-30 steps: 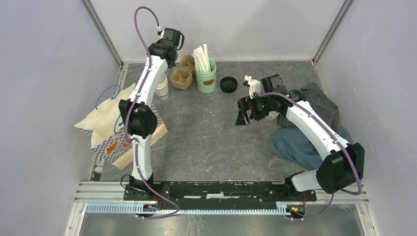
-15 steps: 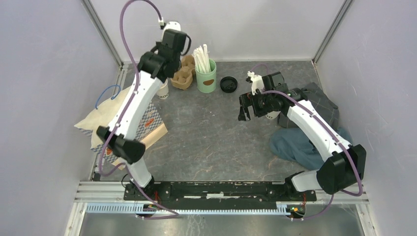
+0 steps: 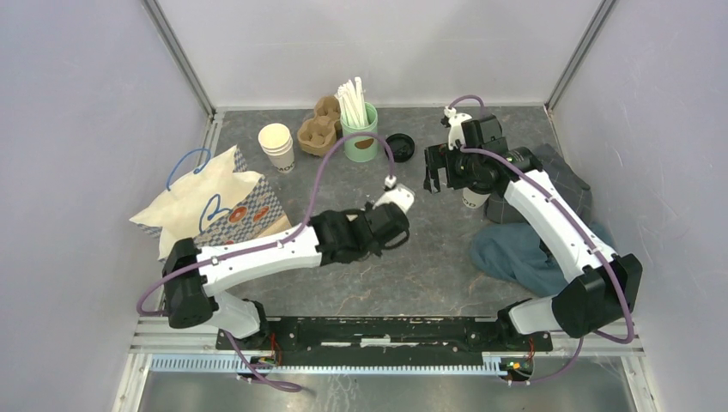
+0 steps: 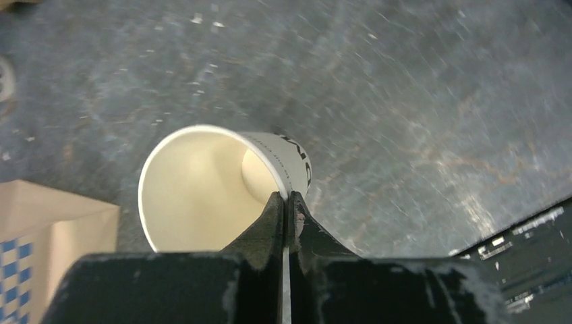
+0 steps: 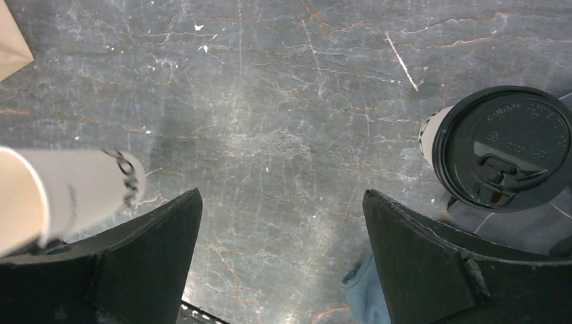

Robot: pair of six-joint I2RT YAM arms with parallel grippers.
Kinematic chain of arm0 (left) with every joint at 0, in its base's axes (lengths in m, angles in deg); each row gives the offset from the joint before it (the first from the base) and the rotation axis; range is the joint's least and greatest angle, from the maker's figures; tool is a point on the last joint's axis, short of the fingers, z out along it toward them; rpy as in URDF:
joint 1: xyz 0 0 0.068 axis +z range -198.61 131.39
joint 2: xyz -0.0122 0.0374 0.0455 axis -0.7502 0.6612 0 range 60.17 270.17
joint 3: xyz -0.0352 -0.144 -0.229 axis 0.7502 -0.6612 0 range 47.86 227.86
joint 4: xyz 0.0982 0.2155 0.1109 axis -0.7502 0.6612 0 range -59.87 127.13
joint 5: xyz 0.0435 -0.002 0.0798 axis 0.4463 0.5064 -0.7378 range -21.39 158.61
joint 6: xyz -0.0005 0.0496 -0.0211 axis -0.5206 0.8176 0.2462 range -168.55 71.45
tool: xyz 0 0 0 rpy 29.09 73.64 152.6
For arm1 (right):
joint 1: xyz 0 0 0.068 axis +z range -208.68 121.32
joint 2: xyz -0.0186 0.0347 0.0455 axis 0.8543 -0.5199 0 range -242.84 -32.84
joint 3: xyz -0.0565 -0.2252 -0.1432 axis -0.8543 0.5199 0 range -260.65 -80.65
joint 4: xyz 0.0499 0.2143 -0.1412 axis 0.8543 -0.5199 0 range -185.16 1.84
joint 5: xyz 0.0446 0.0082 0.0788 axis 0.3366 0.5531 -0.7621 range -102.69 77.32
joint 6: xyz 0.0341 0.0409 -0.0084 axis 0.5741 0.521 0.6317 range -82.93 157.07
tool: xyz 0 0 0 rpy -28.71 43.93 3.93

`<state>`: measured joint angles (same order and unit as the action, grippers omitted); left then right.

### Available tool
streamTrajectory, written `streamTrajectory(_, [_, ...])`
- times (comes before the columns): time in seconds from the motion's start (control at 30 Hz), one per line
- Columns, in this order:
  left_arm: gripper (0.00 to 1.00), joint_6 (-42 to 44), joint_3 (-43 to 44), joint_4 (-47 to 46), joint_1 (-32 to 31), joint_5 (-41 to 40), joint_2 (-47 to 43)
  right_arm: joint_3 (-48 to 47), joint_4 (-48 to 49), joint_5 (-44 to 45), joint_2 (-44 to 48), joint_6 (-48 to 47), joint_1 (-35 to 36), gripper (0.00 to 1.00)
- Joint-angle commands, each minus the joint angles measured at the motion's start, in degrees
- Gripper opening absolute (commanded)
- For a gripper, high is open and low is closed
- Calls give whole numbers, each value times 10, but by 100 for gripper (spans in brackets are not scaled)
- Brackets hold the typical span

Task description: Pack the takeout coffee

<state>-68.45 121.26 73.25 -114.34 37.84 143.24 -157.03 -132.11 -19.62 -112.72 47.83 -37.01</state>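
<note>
I'll move my left gripper down and slightly back, then release the white cup on the clear, bare tabletop below.
The takeout coffee (image 5: pixel 502 145), a white cup under a black lid, stands upright by the cloth's edge; in the top view the right arm covers most of the coffee (image 3: pixel 472 199). My right gripper (image 5: pixel 282 196) hangs open over bare table to its left, nothing between the fingers. In the top view that right gripper (image 3: pixel 432 178) is back of centre. My left gripper (image 4: pixel 287 197) is shut on the wall of a lidless white cup (image 4: pixel 202 189) with dark print, held tilted above the table's middle. The same cup (image 5: pixel 67 196) shows at the right wrist view's left edge.
At the back stand a stack of lidless cups (image 3: pixel 276 146), a cardboard carrier (image 3: pixel 318 129), a green holder of straws (image 3: pixel 359 130) and a loose black lid (image 3: pixel 399 146). A paper bag (image 3: pixel 206 210) lies at the left, blue-grey cloth (image 3: pixel 532 249) at the right.
My left arm swung from the cup stack at the back left down to the table's middle, carrying one lidless cup. My right gripper shifted toward the back.
</note>
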Motion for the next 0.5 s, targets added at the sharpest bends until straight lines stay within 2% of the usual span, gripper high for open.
streamTrajectory(0.0, [2, 21, -42, -107, -39, 8, -12, 17, 33, 31, 5, 25, -5, 96])
streamTrajectory(0.47, [2, 82, -91, -158, -51, 31, 35, 57, 76, 25, -4, 42, -11, 95])
